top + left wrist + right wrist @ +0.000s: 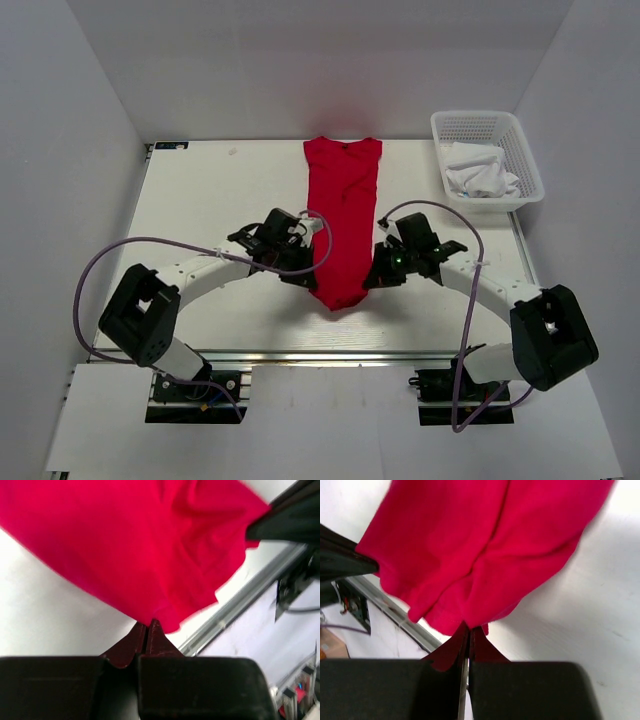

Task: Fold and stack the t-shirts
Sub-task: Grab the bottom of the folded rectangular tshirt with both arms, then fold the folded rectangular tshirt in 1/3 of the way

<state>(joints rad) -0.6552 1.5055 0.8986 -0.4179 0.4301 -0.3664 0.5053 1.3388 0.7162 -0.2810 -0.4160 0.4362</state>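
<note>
I should next carry the pinched hem outward over the strip with my left gripper and let go of it there, because the far part of the red shirt (321,187) lies flat outward.
A bright red t-shirt (343,200) lies on the white table as a long narrow strip running from the far edge toward me. My left gripper (317,258) meets its left edge near the near end, and my right gripper (371,277) meets the right edge opposite. In the left wrist view the jaws (148,625) are shut, pinching the hem of the red fabric (140,545). The right wrist view shows the same: the jaws (470,628) are shut on a bunched fold of the shirt (485,540). The near end looks slightly lifted and rumpled.
A white mesh basket (442,122) holding a crumpled white cloth (480,172) stands at the back right. The table's metal front rail (240,605) runs just below the shirt's near end. Cables loop from both arms.
</note>
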